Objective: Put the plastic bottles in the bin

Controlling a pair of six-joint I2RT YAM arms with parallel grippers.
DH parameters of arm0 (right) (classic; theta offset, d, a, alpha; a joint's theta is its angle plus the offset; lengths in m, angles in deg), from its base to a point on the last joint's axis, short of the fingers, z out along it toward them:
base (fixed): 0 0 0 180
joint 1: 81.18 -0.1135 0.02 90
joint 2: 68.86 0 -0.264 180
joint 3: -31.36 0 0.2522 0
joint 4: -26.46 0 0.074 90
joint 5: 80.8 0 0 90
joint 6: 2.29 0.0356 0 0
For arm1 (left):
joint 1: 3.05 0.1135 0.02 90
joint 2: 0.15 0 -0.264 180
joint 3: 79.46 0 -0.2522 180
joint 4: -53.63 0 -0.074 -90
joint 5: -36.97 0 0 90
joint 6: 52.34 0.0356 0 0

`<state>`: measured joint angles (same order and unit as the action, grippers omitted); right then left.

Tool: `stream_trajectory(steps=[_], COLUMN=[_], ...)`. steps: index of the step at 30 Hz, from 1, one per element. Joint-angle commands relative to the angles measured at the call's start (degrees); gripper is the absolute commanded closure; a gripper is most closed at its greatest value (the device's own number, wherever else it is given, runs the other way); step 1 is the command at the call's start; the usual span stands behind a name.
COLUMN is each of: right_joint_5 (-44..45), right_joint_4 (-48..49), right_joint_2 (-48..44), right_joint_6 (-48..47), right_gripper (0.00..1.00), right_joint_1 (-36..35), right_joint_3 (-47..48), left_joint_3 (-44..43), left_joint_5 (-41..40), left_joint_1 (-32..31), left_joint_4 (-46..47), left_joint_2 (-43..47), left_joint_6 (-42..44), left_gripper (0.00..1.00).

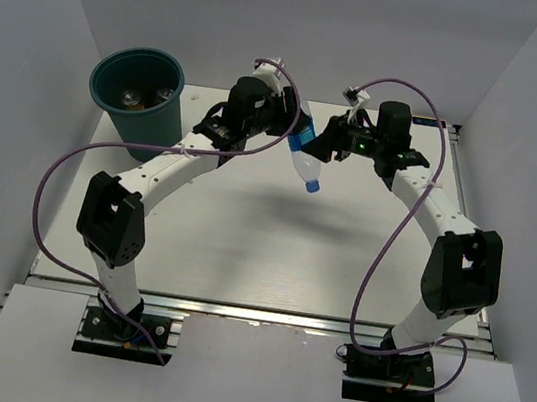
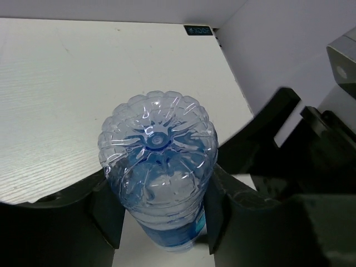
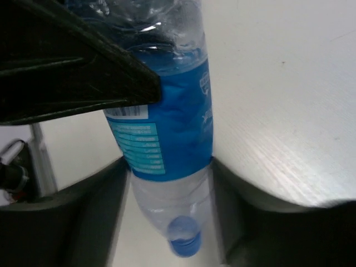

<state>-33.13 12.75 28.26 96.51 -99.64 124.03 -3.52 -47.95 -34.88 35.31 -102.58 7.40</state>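
Next, my left gripper swings over the bin's opening (image 1: 137,80) and releases the clear bottle, since that opening lies to the gripper's left in the top view.
A clear plastic bottle with a blue label (image 1: 304,158) hangs in mid-air between the two arms, blue cap down. My left gripper (image 1: 293,124) is shut on its upper body; in the left wrist view both fingers press the ribbed bottle (image 2: 157,167) just below its base. My right gripper (image 1: 321,148) flanks the bottle (image 3: 167,128) lower down, at the label's lower edge, with a thin gap on one side. The dark teal bin (image 1: 158,129) stands at the back left, with clear bottles (image 1: 138,99) inside it.
White walls close in the table on the left, back and right. Purple cables loop out from both arms. One dark finger (image 3: 72,72) of the left gripper crosses the top of the right wrist view.
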Motion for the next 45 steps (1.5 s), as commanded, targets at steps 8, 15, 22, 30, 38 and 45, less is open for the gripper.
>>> stream_trajectory(steps=[8, 15, 22, 30, 38, 45], right_joint_5=[-3.6, 0.3, 1.9, 3.7, 4.4, 7.0], right_joint_4=[2.4, 1.9, 0.3, -3.0, -3.7, -2.1], right_joint_2=[-10.0, -16.6, -18.5, -18.9, -19.0, -18.9], right_joint_6=[-1.2, -5.6, -6.0, -7.2, -7.0, -1.0], right_gripper=[0.11, 0.11, 0.11, 0.11, 0.11, 0.11], right_joint_1=[-0.2, 0.5, 3.1, 4.7, 5.2, 5.9], right_joint_3=[-3.3, -8.4, -11.2, -12.2, -12.2, -13.3], left_joint_3=[-10.8, -18.0, -17.6, -15.3, -21.2, -24.5], left_joint_5=[-20.1, -30.0, -41.1, -36.7, -34.5, -23.0], left_joint_1=[5.2, 22.8, 34.6, 38.5, 38.8, 38.8], left_joint_4=[-10.5, -14.2, -13.6, -11.0, -16.0, -23.6], left_joint_2=[5.6, 9.4, 10.9, 5.9, 3.8, 8.4], left_joint_6=[6.6, 7.1, 5.8, 3.4, 4.2, 3.0], left_gripper=[0.70, 0.64, 0.61, 0.33, 0.02, 0.02])
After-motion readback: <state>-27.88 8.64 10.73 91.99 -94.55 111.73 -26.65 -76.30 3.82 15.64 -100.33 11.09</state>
